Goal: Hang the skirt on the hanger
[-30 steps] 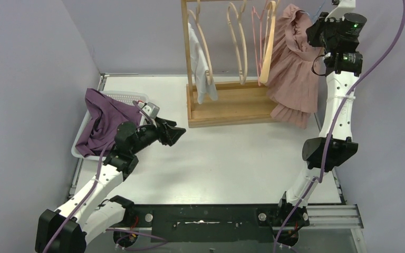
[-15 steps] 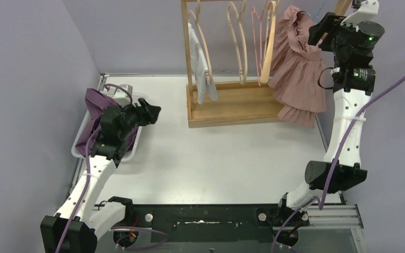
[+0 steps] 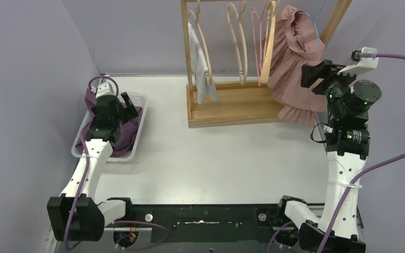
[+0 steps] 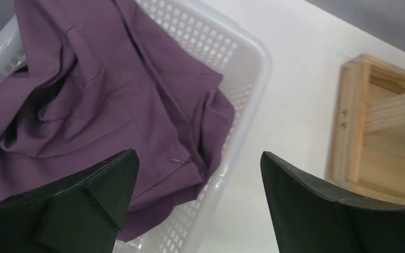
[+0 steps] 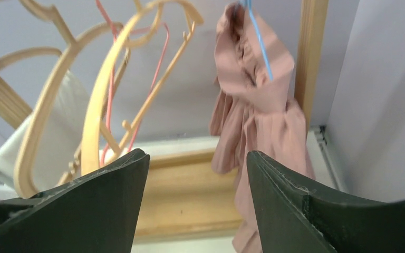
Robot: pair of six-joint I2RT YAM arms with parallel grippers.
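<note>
The purple garment's long raised fold point(image 4: 162, 92) runs below, higher than the flatter cloth, so my left gripper will next lower open fingers into the basket point(image 4: 258, 52) and pinch it.
A pink pleated skirt point(image 3: 294, 68) hangs from a thin blue hanger point(image 5: 259, 43) at the right end of the wooden rack point(image 3: 232, 108); in the right wrist view the skirt point(image 5: 258, 121) hangs free. My right gripper point(image 3: 316, 73) point(image 5: 198, 156) is open just right of the skirt, below its top, touching nothing. A purple garment point(image 3: 127, 134) point(image 4: 95, 95) lies crumpled in the white basket point(image 3: 80, 150) point(image 4: 258, 52). Over the basket's right rim my left gripper point(image 3: 127, 101) point(image 4: 199, 158) hovers wide open and empty.
The rack also carries several bare wooden hangers point(image 3: 237, 37), a pink wire hanger point(image 3: 254, 31) and a white garment point(image 3: 199, 63) on its left. Grey walls stand close on both sides. The right arm rises along the table's right edge.
The right gripper opened, letting go at the rack's top, and drew back toward me. The left arm swung back left over the basket and its jaws widened.
</note>
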